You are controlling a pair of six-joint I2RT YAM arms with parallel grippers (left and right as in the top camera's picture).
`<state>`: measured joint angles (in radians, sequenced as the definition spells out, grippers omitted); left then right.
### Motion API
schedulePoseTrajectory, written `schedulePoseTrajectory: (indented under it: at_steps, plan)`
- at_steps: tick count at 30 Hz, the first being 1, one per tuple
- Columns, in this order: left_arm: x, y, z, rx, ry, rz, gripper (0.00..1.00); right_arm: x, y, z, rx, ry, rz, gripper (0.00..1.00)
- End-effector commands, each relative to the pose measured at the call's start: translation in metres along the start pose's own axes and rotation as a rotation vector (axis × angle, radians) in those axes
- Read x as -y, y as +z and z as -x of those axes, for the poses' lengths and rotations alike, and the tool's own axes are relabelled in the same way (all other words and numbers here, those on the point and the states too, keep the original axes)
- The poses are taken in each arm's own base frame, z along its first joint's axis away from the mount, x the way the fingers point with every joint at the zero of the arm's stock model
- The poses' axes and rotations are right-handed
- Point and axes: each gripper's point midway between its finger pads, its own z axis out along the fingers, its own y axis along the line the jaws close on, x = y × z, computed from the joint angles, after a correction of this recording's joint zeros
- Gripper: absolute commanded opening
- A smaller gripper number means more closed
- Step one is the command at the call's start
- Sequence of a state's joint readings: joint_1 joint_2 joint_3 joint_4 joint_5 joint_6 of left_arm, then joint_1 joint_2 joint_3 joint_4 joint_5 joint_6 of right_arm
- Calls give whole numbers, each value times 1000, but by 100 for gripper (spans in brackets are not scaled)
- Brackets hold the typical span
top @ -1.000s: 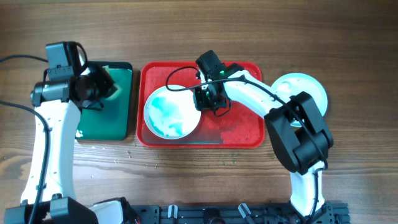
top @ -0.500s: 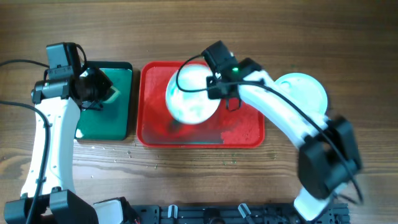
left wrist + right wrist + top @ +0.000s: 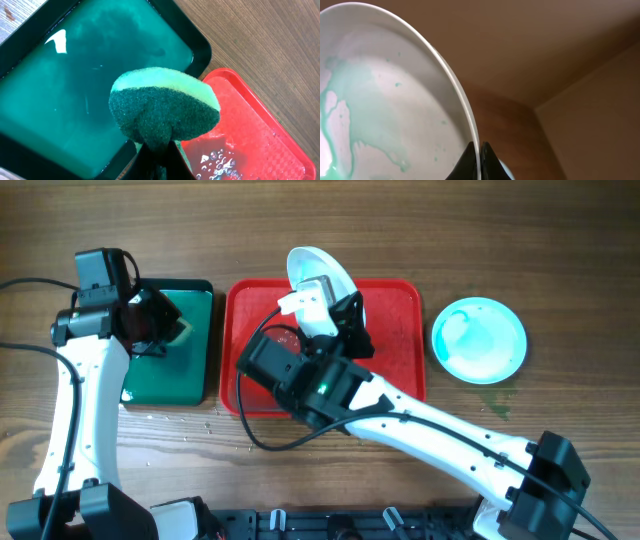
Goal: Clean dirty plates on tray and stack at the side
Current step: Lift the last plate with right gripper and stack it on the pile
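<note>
The second plate (image 3: 479,340) lies flat beside the red tray (image 3: 395,340), so my right gripper will next swing to the second plate, turn the tilted plate level, lower it on top and let go.
My right gripper (image 3: 335,302) is shut on the rim of a white plate (image 3: 318,272) smeared with teal-green and holds it tilted on edge high above the red tray (image 3: 395,340). In the right wrist view the plate (image 3: 385,100) fills the left side and the fingers (image 3: 480,150) pinch its rim. A second plate (image 3: 479,339), streaked teal, lies flat on the table right of the tray. My left gripper (image 3: 165,320) is shut on a green sponge (image 3: 165,105) over the dark green tray (image 3: 185,370). A third plate does not show.
The dark green tray (image 3: 75,100) holds teal liquid. The red tray (image 3: 240,145) is wet with droplets near its left end. My right arm (image 3: 400,415) crosses the tray's front edge. Water drops lie on the wood in front of both trays.
My right gripper has lifted the plate off the red tray, tipped it on edge and raised it toward the camera. The left arm and sponge have stayed put.
</note>
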<state>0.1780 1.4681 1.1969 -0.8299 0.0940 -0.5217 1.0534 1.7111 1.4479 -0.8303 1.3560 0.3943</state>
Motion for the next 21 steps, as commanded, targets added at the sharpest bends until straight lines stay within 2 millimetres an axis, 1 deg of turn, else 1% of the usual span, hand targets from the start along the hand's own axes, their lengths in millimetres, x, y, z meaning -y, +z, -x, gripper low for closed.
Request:
schedulePoseTrajectory:
  at_steps: [1,2,4,9,11,14,15,16,18,19,20,21]
  plan:
    - [-4,7,1,-1,-18,18,4,19,-13,14,78,-9,-113,4]
    - [-4,9,1,-5,-18,20,4,19,-17,17,90,-28,-120,4]
    - [-5,11,0,-10,-19,23,4,18,-19,18,94,-37,-115,4]
    - [-7,18,-2,-29,-21,36,4,17,-19,19,95,-19,-112,4]
    - [-7,18,-2,-29,-21,37,4,8,-18,15,76,-19,-62,4]
    - [-7,18,-2,-30,-21,37,4,-23,-16,0,-6,-47,128,4]
    - [-7,18,-2,-32,-21,34,4,-31,-15,-6,-35,-58,178,4]
    - [-6,18,-3,-34,-21,31,4,-46,-11,-21,-109,-72,284,4]
    - [-5,18,-3,-35,-18,30,4,-63,0,-43,-242,-60,436,4]
    - [-3,18,-4,-36,-13,28,4,-72,10,-55,-334,-23,535,4]
    - [-2,19,-5,-38,-9,27,4,-75,16,-61,-383,0,589,4]
    - [0,19,-7,-40,-4,25,4,-81,21,-67,-444,30,688,4]
